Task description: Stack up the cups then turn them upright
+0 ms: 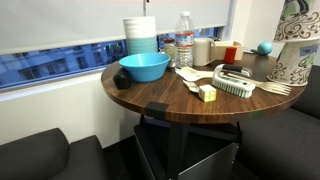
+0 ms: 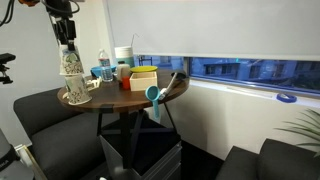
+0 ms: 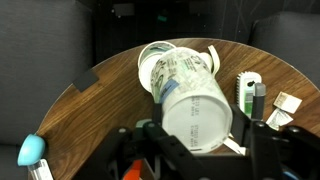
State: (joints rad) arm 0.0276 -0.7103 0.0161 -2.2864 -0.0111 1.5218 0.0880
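My gripper brings the tilted cups in from the table's edge next, lowers them and lets go, since the open tabletop lies below it, toward the water bottle.
The two patterned cups [image 1: 294,58] are one above the other at the round table's [image 1: 170,100] edge, wide mouths down and a little tilted. In the other exterior view the cups [image 2: 71,66] sit at the table's left edge under the arm. My gripper [image 2: 66,32] comes down on them from above. The wrist view shows the white base of the upper cup [image 3: 195,112] filling the space between my fingers [image 3: 150,128], with the second cup's patterned wall [image 3: 175,68] beyond it. The gripper [image 3: 197,125] is shut on the upper cup.
A blue bowl [image 1: 144,67], a tall stack of plain containers [image 1: 140,35], a water bottle [image 1: 184,46], a scrubbing brush [image 1: 235,85], a yellow block [image 1: 207,93] and a small blue scoop [image 1: 265,47] share the table. Dark seats [image 2: 40,115] surround it.
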